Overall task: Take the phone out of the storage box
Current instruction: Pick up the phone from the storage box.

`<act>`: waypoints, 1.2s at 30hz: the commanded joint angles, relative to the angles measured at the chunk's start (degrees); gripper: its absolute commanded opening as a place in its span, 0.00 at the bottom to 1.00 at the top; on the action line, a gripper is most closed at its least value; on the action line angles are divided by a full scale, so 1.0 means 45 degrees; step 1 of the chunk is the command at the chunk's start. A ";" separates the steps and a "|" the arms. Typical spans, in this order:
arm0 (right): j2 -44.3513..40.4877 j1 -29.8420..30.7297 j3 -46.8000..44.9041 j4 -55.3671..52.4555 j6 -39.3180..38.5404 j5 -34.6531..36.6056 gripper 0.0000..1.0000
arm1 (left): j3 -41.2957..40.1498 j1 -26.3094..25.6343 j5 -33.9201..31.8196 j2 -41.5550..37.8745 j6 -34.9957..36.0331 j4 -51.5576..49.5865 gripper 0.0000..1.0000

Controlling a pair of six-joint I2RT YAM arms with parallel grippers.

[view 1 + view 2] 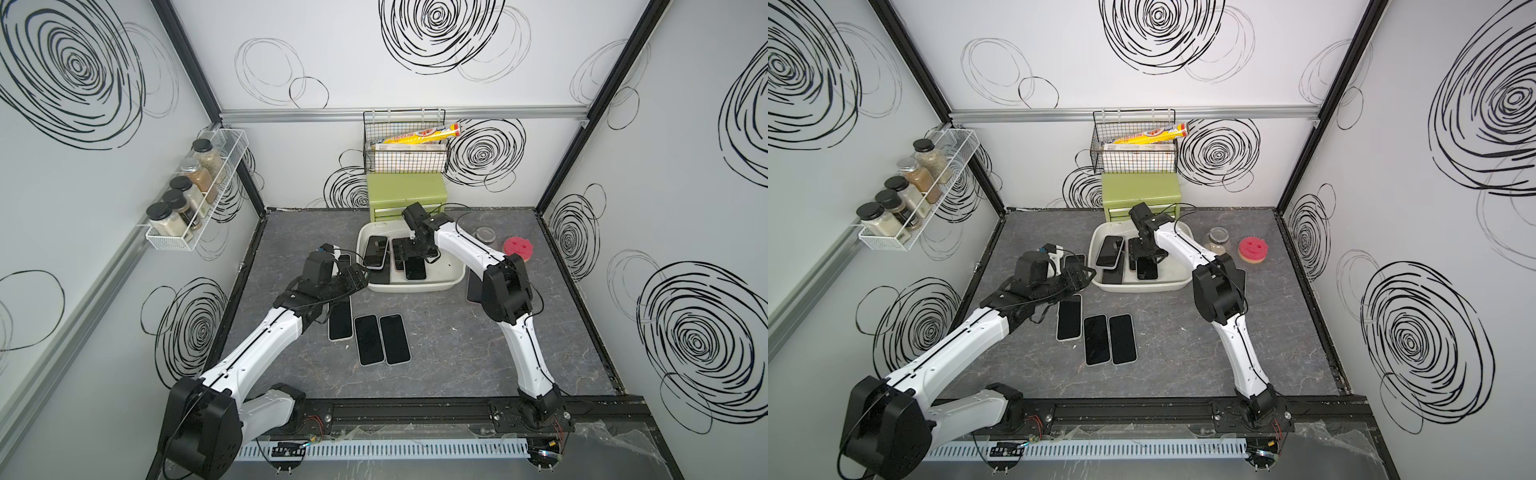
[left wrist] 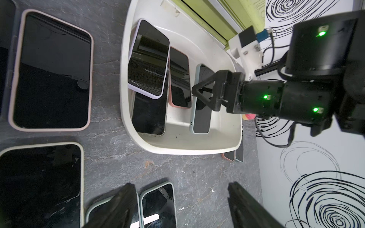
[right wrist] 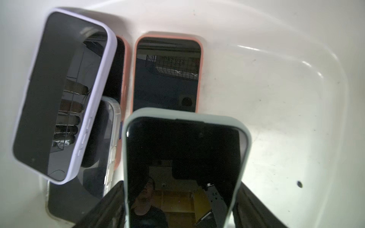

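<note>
The held phone's facing long edge (image 1: 405, 269) (image 2: 193, 111) lies past the clear-cased phone from my left gripper, which next moves over the box's rim to close on it.
The off-white storage box (image 1: 415, 287) (image 1: 1142, 287) stands mid-table in front of the green chest. Inside it my right gripper (image 1: 409, 251) (image 3: 180, 184) is shut on the phone (image 3: 185, 150) (image 2: 201, 118), a pale green-cased one, with a finger against each long edge. A lilac-cased phone (image 3: 61, 94), a pink-cased phone (image 3: 166, 79) and a clear-cased phone (image 3: 106, 128) also lie in the box. My left gripper (image 1: 357, 276) (image 2: 179, 187) hovers open and empty over the table, just left of the box.
Three phones (image 1: 340, 320) (image 1: 368, 338) (image 1: 395, 338) lie side by side on the table in front of the box. Behind it are a green drawer chest (image 1: 405, 191) and a black wire basket (image 1: 405, 153). A jar (image 1: 1219, 241) and a pink sponge (image 1: 517, 247) sit to the right.
</note>
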 commanded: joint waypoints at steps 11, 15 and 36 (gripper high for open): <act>-0.1741 -0.0628 0.0435 -0.0967 -0.0127 -0.3714 0.10 | 0.0161 -0.1454 0.1824 0.2312 -0.0527 0.4639 0.80; -0.2053 -0.0637 0.0205 -0.1046 0.0082 -0.4848 0.08 | 0.0722 -0.1471 0.1864 0.3382 -0.0256 0.4733 0.80; -0.3977 -0.0615 -0.2496 -0.0150 0.0626 -0.7440 0.05 | 0.1577 -0.1999 0.2730 0.5443 -0.1086 0.7248 0.71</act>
